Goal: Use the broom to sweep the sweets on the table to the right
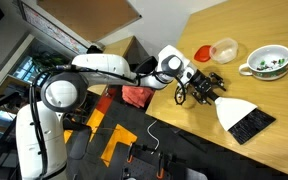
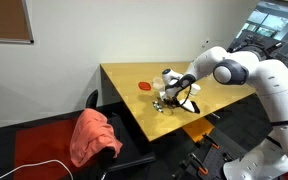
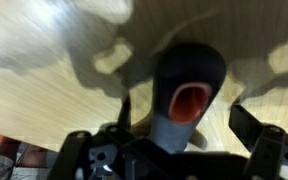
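My gripper, low around the dark handle (image 3: 175, 128) beside the red-rimmed hole, will stay low and close next.
The broom (image 1: 240, 113) lies flat on the table (image 1: 184, 40), with its white fan body and black bristle edge pointing away from the arm. My gripper (image 1: 198, 86) is at the broom's short dark handle. In the wrist view the handle (image 3: 189, 70), which has a red-rimmed hole, stands between my fingers (image 3: 184, 128). A thin gap shows on each side, so the gripper is open around it. The gripper also shows in an exterior view (image 2: 174, 96), low over the table (image 2: 124, 75). Small colourful sweets show in the green-rimmed white cup in an exterior view.
A red disc (image 1: 202, 52), a clear cup (image 1: 224, 48) and a green-rimmed white cup (image 1: 269, 63) stand beyond the broom. The red disc (image 2: 145, 86) also shows in an exterior view. A chair with a red cloth (image 2: 92, 135) stands off the table's left edge.
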